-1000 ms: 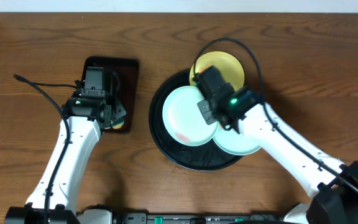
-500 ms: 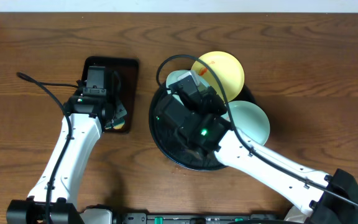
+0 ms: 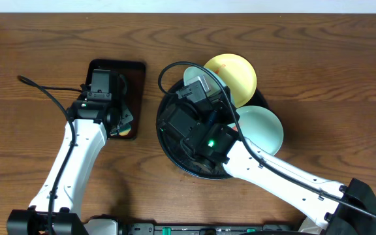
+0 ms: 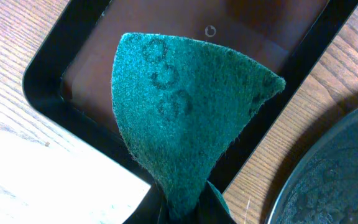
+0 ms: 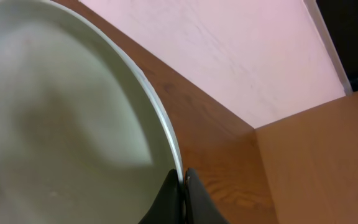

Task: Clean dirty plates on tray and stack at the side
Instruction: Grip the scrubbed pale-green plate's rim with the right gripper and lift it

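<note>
The robot's right gripper will next swing past the yellow plate and down to let go of the mint-white plate's rim, as bare tabletop is below it, to the right in the overhead view.
My right gripper is shut on the rim of a pale mint-white plate and holds it lifted and tilted over the black tray. From overhead only the plate's edge shows past the right arm. The pale yellow plate rests at the tray's far rim. The second mint-white plate lies at the tray's right edge. My left gripper is shut on a green scouring pad above the brown rectangular tray.
The brown rectangular tray lies left of the black tray, with a strip of bare wooden table between them. The black tray's rim shows at the right of the left wrist view. The right arm covers most of the black tray.
The right arm has swung left over the black tray, lifting the mint-white plate off it and tilting it up. The second mint plate is now uncovered. The left arm has stayed still.
</note>
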